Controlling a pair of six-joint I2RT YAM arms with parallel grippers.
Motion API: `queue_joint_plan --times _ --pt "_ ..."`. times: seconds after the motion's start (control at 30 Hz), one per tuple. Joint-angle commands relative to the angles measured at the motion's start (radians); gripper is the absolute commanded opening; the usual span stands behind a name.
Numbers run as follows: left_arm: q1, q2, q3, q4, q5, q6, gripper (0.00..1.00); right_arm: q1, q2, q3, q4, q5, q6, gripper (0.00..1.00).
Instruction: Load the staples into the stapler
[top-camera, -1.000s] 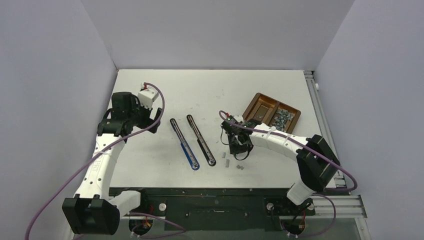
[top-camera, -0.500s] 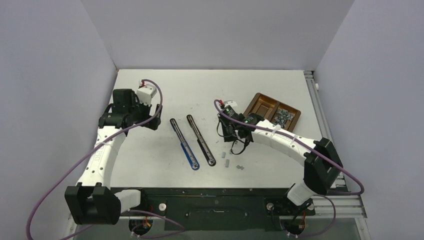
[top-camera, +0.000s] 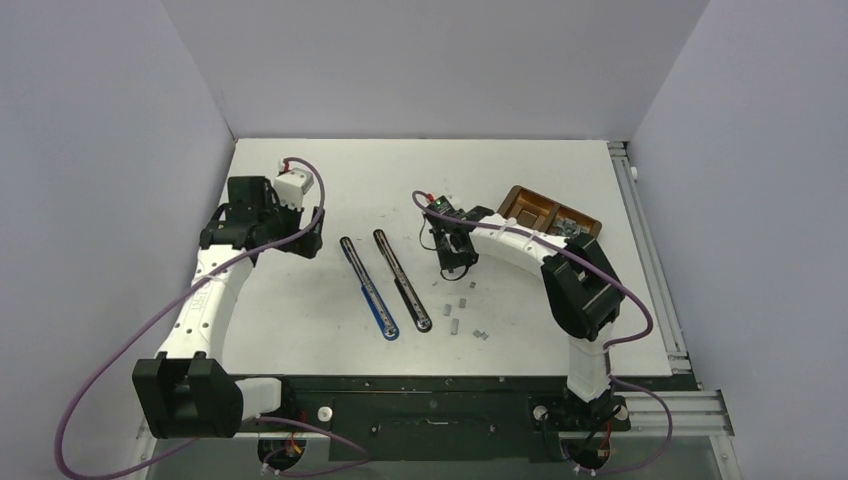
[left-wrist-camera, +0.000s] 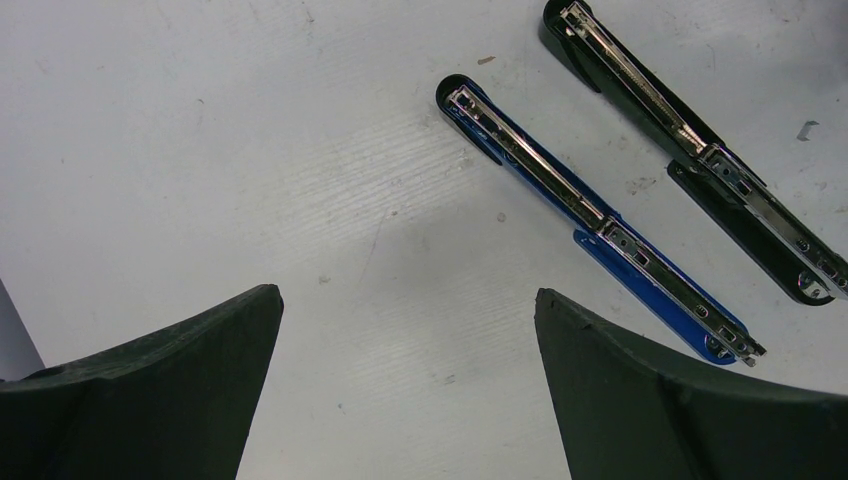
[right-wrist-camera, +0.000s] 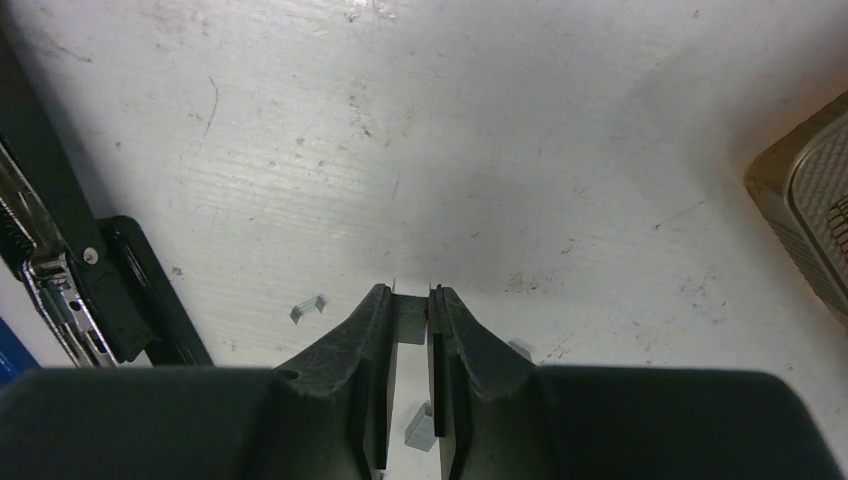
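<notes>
The robot's right gripper will next lower the silver strip of staples onto the bare patch of tabletop below it and release it, since that patch is clear of the loose staples.
Two staplers lie opened flat at the table's middle: a blue stapler (top-camera: 368, 290) (left-wrist-camera: 600, 225) and a black stapler (top-camera: 402, 282) (left-wrist-camera: 690, 140) (right-wrist-camera: 70, 260). My right gripper (top-camera: 457, 262) (right-wrist-camera: 410, 300) hovers just right of the black stapler. It is shut on a short silver strip of staples (right-wrist-camera: 410, 322) held between its fingertips. More loose staples (top-camera: 456, 325) (right-wrist-camera: 308, 308) lie on the table below it. My left gripper (top-camera: 308, 240) (left-wrist-camera: 405, 300) stands wide open with nothing between its fingers, to the left of the staplers' far ends.
A brown two-compartment tray (top-camera: 522, 207) (right-wrist-camera: 800, 190) sits at the back right, partly behind the right arm, with grey staples (top-camera: 572, 223) in its right compartment. Grey walls close in the table on three sides.
My right gripper has moved from the loose staples toward the back and left, carrying the staple strip. The left arm has barely shifted.
</notes>
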Motion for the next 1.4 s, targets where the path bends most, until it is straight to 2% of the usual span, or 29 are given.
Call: queue_joint_plan --times 0.0,0.53,0.73,0.83,1.17,1.37 --pt "0.006 0.02 0.064 0.016 0.024 -0.012 0.96 -0.017 0.008 0.04 0.005 -0.033 -0.031 0.09" --pt "0.057 0.021 0.055 0.039 0.042 -0.024 0.96 -0.028 0.102 0.085 -0.047 -0.064 -0.046 0.15" --pt "0.06 0.017 0.056 0.041 0.049 -0.022 0.96 -0.035 0.107 0.102 -0.08 -0.077 -0.039 0.38" --pt "0.064 0.012 0.054 0.047 0.05 -0.017 0.96 -0.042 0.115 0.12 -0.105 -0.091 -0.035 0.45" --pt "0.086 0.005 0.051 0.063 0.054 -0.004 0.96 -0.072 0.22 0.249 -0.235 -0.17 -0.034 0.44" --pt "0.097 0.007 0.054 0.07 0.057 0.008 0.96 -0.101 0.246 0.252 -0.262 -0.196 -0.018 0.43"
